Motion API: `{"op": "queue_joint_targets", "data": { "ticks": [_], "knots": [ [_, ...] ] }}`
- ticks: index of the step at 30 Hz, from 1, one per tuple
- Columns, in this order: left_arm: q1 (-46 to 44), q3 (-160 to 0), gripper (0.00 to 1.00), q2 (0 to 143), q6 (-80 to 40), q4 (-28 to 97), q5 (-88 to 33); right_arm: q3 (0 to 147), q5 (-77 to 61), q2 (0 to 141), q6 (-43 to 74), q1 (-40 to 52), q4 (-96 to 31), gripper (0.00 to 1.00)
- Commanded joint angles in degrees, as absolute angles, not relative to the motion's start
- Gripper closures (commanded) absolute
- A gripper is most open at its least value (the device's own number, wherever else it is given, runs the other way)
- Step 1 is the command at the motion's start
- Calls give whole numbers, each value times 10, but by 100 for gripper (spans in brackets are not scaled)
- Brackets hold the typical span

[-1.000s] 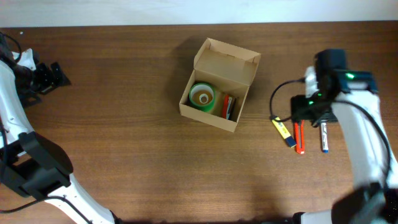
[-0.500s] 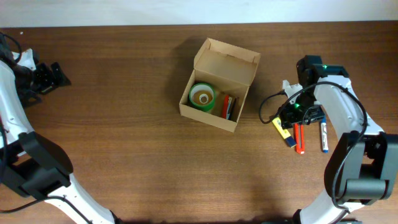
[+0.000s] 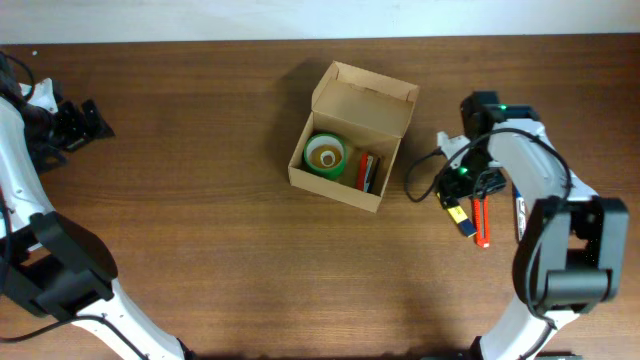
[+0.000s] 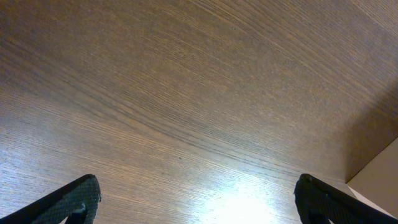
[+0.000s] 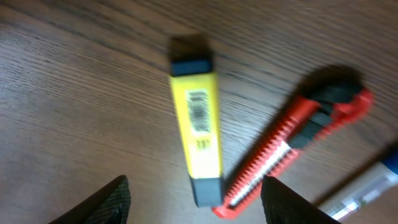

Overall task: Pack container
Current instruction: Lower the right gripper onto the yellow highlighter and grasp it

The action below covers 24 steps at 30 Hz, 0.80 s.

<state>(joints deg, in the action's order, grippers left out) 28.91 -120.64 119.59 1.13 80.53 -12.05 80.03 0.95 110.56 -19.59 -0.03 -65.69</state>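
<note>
The yellow marker's barcode label (image 3: 455, 212) (image 5: 199, 117) lies below my right gripper. Next the gripper lowers its open fingers astride it and closes across the marker's body running lengthwise between them.
The tan cardboard container (image 3: 340, 190) stands at the table's middle with its flap lid (image 3: 365, 97) open; inside are a green tape roll (image 3: 324, 155) and a red item (image 3: 367, 170). My right gripper (image 3: 457, 183) is open and empty, just above a yellow marker (image 5: 198, 135) and a red utility knife (image 5: 292, 149); only the marker lies between its fingertips (image 5: 115, 199) in the right wrist view, with the knife mostly to the right. The yellow marker (image 3: 460, 216), the red knife (image 3: 481, 222) and a blue-and-white pen (image 3: 521, 221) lie right of the box. My left gripper (image 3: 90, 120) is open and empty at the far left.
The left wrist view shows only bare wood and a pale corner (image 4: 376, 180) at the lower right. A black cable (image 3: 425, 180) loops from the right arm toward the box's right side.
My right gripper has moved left, from over the pens to over the yellow marker's upper end, nearer the box. The left arm and the box's contents have not moved.
</note>
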Motion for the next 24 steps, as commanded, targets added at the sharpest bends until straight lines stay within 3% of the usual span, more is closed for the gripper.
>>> {"op": "queue_joint_targets", "data": {
  "ticks": [1,14,24],
  "knots": [
    [290,-1204,0,1192,22,805,-126,800,2,1130,-199,15,-656,32],
    [290,-1204,0,1192,22,805,-126,799,6,1179,-194,18,-647,33],
    [290,-1204,0,1192,22,805,-126,799,6,1194,-184,17,-629,50]
  ]
}}
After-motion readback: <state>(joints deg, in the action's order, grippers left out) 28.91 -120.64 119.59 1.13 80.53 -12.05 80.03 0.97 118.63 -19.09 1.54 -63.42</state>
